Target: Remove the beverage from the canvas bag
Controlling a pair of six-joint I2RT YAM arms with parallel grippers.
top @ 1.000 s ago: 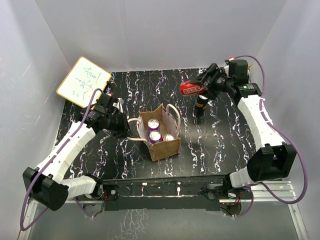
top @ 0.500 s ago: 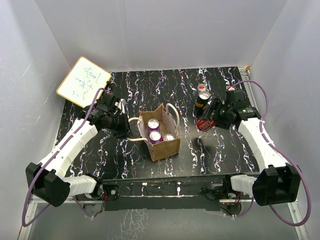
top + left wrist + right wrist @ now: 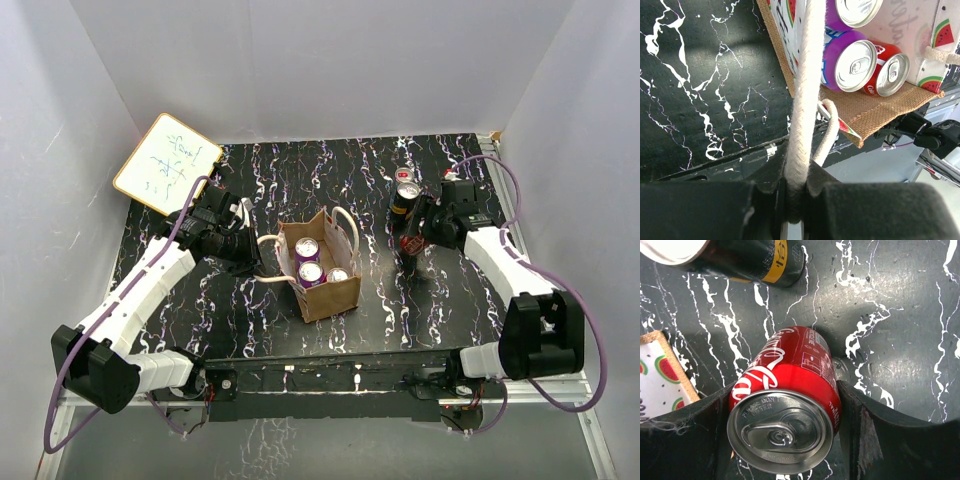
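Note:
My right gripper needs to go down next to the clear spot on the bare tabletop (image 3: 400,254) (image 3: 780,312) beside the black can and let go of the red cola can there, because that spot is below the fingers.
The tan canvas bag (image 3: 330,295) stands open mid-table with two purple cans (image 3: 311,272) and a red can (image 3: 338,275) upright inside. My left gripper (image 3: 250,252) is at the bag's left side, shut on an off-white rope handle (image 3: 807,95), which runs taut between its fingers. The left wrist view shows a purple can (image 3: 852,62) and a red can (image 3: 890,75) inside the bag (image 3: 875,107). My right gripper (image 3: 413,243) is shut on a red cola can (image 3: 785,390), held upright low over the table to the right of the bag.
A black can (image 3: 405,198) stands just behind the held can, also in the right wrist view (image 3: 740,257), with another small can (image 3: 404,175) behind it. A whiteboard (image 3: 167,163) leans at the back left corner. White walls enclose the table on three sides.
My right arm has carried the red cola can from high at the back right down to the table, beside the black can. The left arm and the bag have not moved.

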